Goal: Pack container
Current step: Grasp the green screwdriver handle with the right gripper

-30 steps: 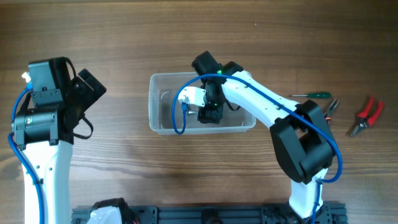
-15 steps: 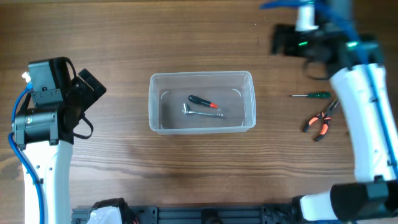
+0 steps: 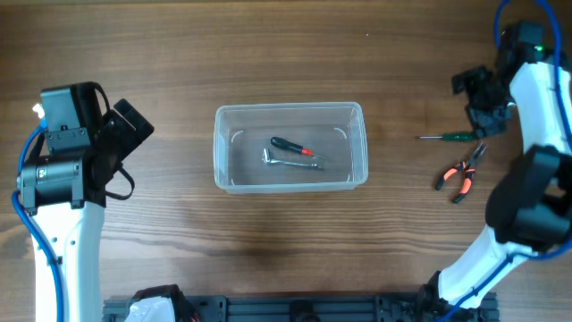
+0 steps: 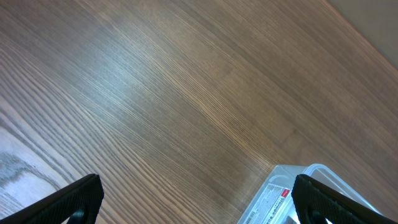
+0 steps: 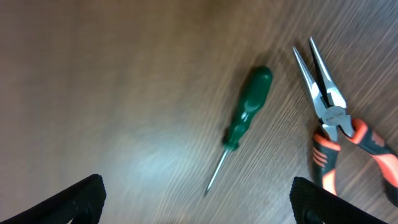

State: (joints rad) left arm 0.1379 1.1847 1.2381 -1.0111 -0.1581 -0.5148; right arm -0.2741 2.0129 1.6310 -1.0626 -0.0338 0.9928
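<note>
I need to lower my right gripper with a slight turn to the handle's stem end [image 3: 450, 137] [image 5: 238, 129], because the green screwdriver's handle lies at a slant.
The clear plastic container [image 3: 223, 152] sits mid-table and holds a black-and-red screwdriver [image 3: 291, 147] and a metal tool [image 3: 288, 162]. Its corner shows in the left wrist view [image 4: 311, 180]. A green screwdriver [image 3: 447, 137] [image 5: 247, 107] and orange-handled pliers [image 3: 459, 175] [image 5: 333, 124] lie on the table at right. My right gripper [image 3: 483, 112] [image 5: 196, 205] is open and empty, above the green screwdriver. My left gripper [image 3: 134, 125] [image 4: 196, 205] is open and empty, left of the container.
The wooden table [image 3: 286, 54] spreads all round the container. A black rail [image 3: 295, 309] runs along the front edge.
My right arm left the container, where the black-and-red screwdriver and metal tool now lie, and swung right to hover over the green screwdriver. The red pliers are hidden by my right arm at the far right.
</note>
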